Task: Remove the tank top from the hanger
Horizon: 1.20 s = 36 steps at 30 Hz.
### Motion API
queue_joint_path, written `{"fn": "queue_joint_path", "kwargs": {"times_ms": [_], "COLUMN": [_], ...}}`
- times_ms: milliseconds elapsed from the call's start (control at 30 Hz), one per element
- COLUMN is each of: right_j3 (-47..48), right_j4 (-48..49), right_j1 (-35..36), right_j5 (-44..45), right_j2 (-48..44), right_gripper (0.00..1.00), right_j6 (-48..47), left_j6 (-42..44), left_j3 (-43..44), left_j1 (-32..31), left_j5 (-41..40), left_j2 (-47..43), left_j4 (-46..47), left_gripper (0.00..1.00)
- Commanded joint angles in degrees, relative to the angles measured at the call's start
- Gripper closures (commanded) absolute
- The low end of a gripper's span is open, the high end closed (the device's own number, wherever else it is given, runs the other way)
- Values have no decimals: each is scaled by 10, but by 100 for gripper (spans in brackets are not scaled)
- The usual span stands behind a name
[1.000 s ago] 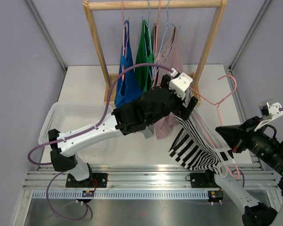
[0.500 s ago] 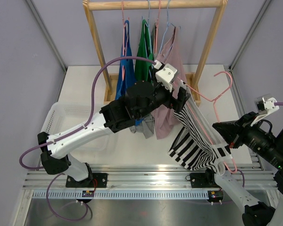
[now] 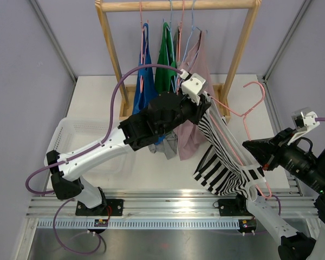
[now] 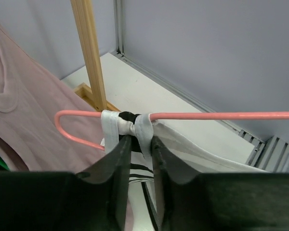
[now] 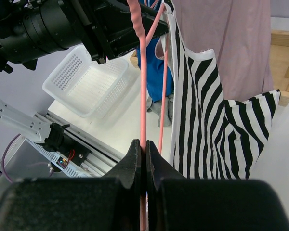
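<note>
My right gripper rises outward to that empty part (image 3: 230,4) of the wooden bar next and releases the pink hanger (image 3: 249,111) there, as the bar is bare beside the mauve top's hanger.
A black-and-white striped tank top (image 3: 222,162) hangs on a pink wire hanger (image 3: 249,111) held slanted in the air in front of the rack. My left gripper (image 3: 208,108) is at the hanger's upper end. In the left wrist view this gripper (image 4: 137,140) is shut on the bunched white strap (image 4: 135,124) just below the hanger wire (image 4: 221,115). My right gripper (image 3: 253,150) is at the hanger's lower end. Seen from the right wrist, that gripper (image 5: 144,147) is shut on the pink hanger (image 5: 142,96), with the tank top (image 5: 207,120) draping to its right.
A wooden rack (image 3: 179,5) at the back carries a blue top (image 3: 143,92), a green one (image 3: 165,65) and a mauve one (image 3: 195,70) on hangers. A white basket (image 3: 78,135) sits on the table at the left, under the left arm.
My left gripper moved up and left to the hanger's upper end, and its jaws closed from wide open onto the strap. The right gripper kept its hold and shifted slightly.
</note>
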Motion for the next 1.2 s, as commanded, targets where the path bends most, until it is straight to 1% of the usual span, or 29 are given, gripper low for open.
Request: {"fn": "queue_joint_path", "kwargs": {"times_ms": [0,67,100,267,367,400,467,500,533,600,667,767,833,900,933,967,1000,1033,1067,1100,1133,1167], "right_j3": [5,0,-2,-13,-23,-33,-41,-44,-42,-30,-21,-15,-21,-45,-54,-62,-82,-100,-125,-199,-239,-278], "right_j4": [45,41,38,36,26,25,21,19,16,10,9,31,48,95,111,148,173,203,287,344,462,522], "right_j1": [4,4,4,5,18,25,44,50,56,75,84,88,88,88,88,88,88,89,89,89,88,88], "right_j5": [-12,-7,-6,-21,-25,-28,-50,-58,-69,-73,-71,-70,-70,-64,-65,-51,-24,25,49,67,80,80], "right_j2": [0,-2,-3,-7,-16,-20,-34,-39,-45,-56,-65,-74,-79,-96,-103,-116,-122,-131,-154,-170,-185,-208], "right_gripper": [100,100,100,100,100,100,100,100,100,100,100,100,100,100,100,100,100,100,100,100,100,100], "right_j6": [-5,-10,-12,-21,-32,-38,-54,-61,-74,-84,-98,-109,-108,-109,-124,-119,-101,-70,-51,-27,8,19], "left_j6": [0,-4,-5,-6,-11,-16,-34,-40,-57,-70,-91,-119,-130,-140,-146,-155,-154,-147,-122,-106,-82,-74], "left_j3": [5,9,7,-15,-36,-42,-56,-58,-60,-70,-73,-77,-83,-91,-96,-100,-110,-126,-176,-206,-236,-290], "left_j1": [3,5,6,15,15,14,15,15,16,17,16,18,19,20,20,20,20,20,20,20,19,19], "left_j5": [-10,-43,-67,-93,-147,-189,-244,-289,-314,-356,-365,-352,-317,-268,-263,-255,-212,-172,-122,-12,34,78], "left_j2": [-3,-5,-11,-32,-53,-61,-83,-89,-100,-114,-136,-158,-168,-185,-189,-193,-210,-219,-235,-249,-277,-287], "left_j4": [23,16,15,26,36,38,36,25,17,-4,-22,-67,-84,-92,-99,-110,-105,-91,-40,-8,21,65], "left_gripper": [83,95,99,100,100,100,100,100,100,100,100,100,100,100,100,100,100,100,100,100,100,100]}}
